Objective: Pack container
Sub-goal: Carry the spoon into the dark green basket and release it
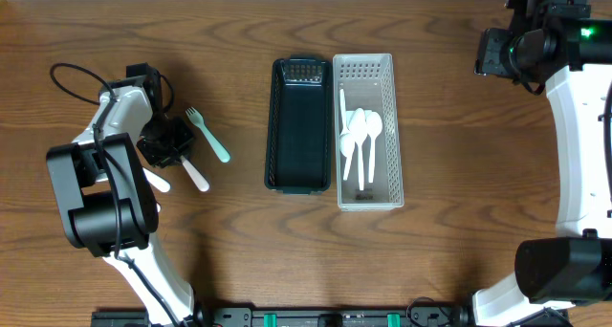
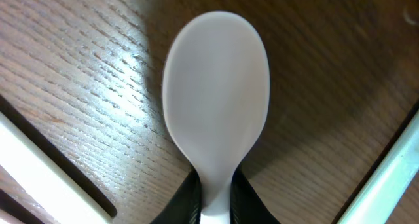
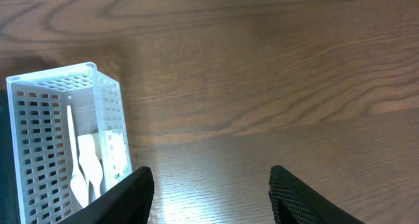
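The black container (image 1: pixel 299 128) is empty, so my left gripper should next lift the spoon, cross past the teal fork and drop the spoon into that container from above.
My left gripper (image 1: pixel 168 141) (image 2: pixel 216 207) is shut on the neck of a white plastic spoon (image 2: pixel 216 99), whose bowl sticks out ahead of the jaws, low over the wooden table. The spoon also shows in the overhead view (image 1: pixel 196 177). A teal fork (image 1: pixel 208 136) lies just right of the gripper and another white utensil (image 1: pixel 156 182) lies by the left arm. The white perforated container (image 1: pixel 368 74) (image 3: pixel 65 86) holds several white spoons (image 1: pixel 360 136). A black container (image 1: pixel 299 126) stands beside it, with nothing in it. My right gripper (image 1: pixel 492 52) (image 3: pixel 209 191) is open, with nothing in it, far right of the containers.
The two containers stand side by side mid-table. The teal fork's edge (image 2: pixel 386 178) and the white utensil (image 2: pixel 39 171) flank the held spoon. The left arm's base and cable sit at the left edge, the right arm along the right edge.
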